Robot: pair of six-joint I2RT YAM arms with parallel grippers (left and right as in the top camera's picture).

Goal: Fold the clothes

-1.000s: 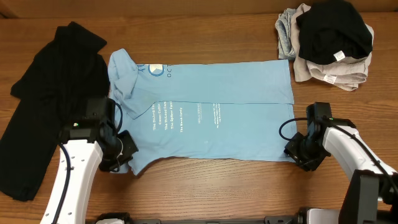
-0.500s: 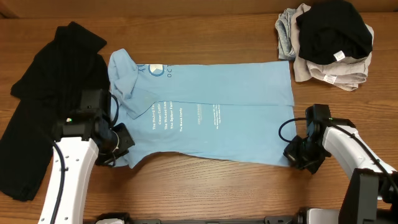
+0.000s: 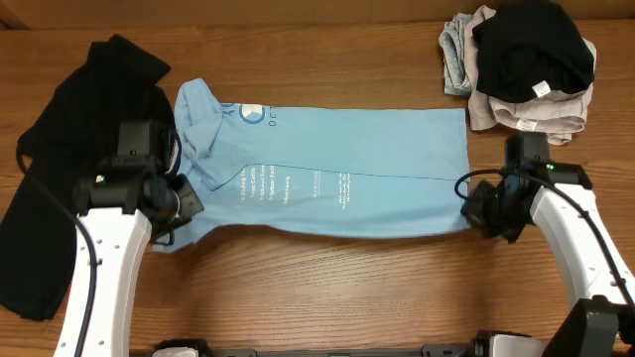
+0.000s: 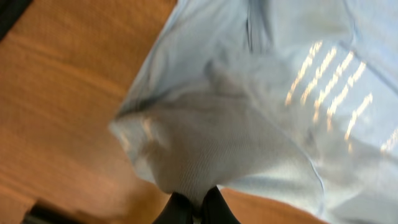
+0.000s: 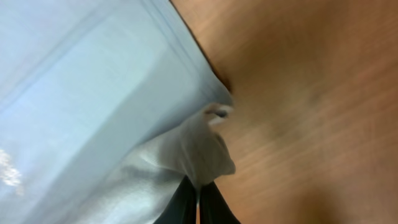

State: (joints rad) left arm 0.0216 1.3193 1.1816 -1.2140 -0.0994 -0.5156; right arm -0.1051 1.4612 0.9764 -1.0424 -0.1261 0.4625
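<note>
My left gripper carries the corner of the shirt outward over the shirt's bunched far part (image 3: 203, 131) (image 4: 217, 37) next and releases it, since the fold stops short.
The light blue T-shirt (image 3: 347, 169) with white lettering lies across the table's middle, its near long edge lifted and carried over the rest. My left gripper (image 3: 179, 206) is shut on the shirt's near left corner; the left wrist view shows cloth (image 4: 211, 143) pinched between the black fingers (image 4: 198, 208). My right gripper (image 3: 479, 206) is shut on the near right corner, seen bunched in the right wrist view (image 5: 193, 149) between the fingers (image 5: 198, 205). The plain black garment (image 3: 69, 149) lies at the far left, beside and partly under the left arm.
A pile of clothes (image 3: 521, 69), black on top of grey and beige pieces, sits at the back right. Bare wooden table (image 3: 327, 288) runs along the front.
Both grippers have moved away from the front edge toward the back, pulling the shirt's near edge up and over. The shirt looks narrower front to back now.
</note>
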